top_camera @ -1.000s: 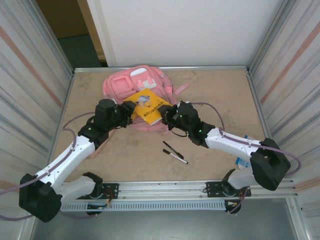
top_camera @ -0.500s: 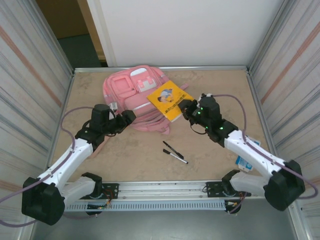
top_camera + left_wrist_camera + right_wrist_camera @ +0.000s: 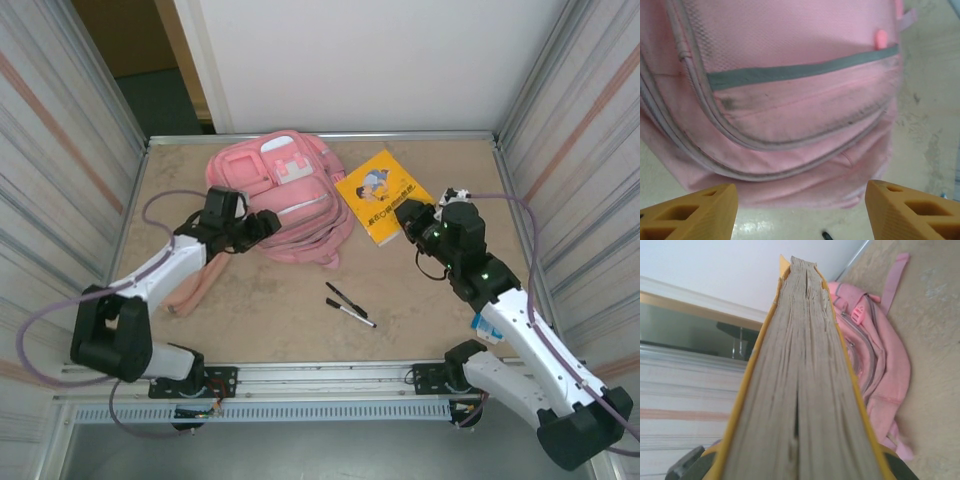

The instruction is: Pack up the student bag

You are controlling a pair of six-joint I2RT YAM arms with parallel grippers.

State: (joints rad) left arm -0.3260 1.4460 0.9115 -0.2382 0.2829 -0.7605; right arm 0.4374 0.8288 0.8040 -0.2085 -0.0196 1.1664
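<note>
My left gripper will go outward and down with its open fingers on both sides of the bag's upper piped edge (image 3: 275,204) (image 3: 697,55) beside the mesh, since that edge is outward and below.
The student bag (image 3: 285,195), a large pink backpack, lies flat at the back centre of the table. My left gripper (image 3: 262,222) is open at the bag's near left edge. In the left wrist view its orange fingertips (image 3: 695,210) stand wide apart with nothing between them, just short of the bag's lower front (image 3: 790,100). My right gripper (image 3: 408,215) is shut on a yellow book (image 3: 383,190), held right of the bag and apart from it. The right wrist view looks along the book's page edge (image 3: 800,390), with the bag (image 3: 885,370) beyond it.
A black pen and a white pen with a black cap (image 3: 350,305) lie on the table in front of the bag. A small pink pouch (image 3: 190,285) lies under my left forearm. A blue and white item (image 3: 487,325) sits near the right arm. Metal walls close in the left and right sides.
My right gripper has carried the yellow book off the bag to the right and back. My left gripper has opened wider and moved down towards the bag.
</note>
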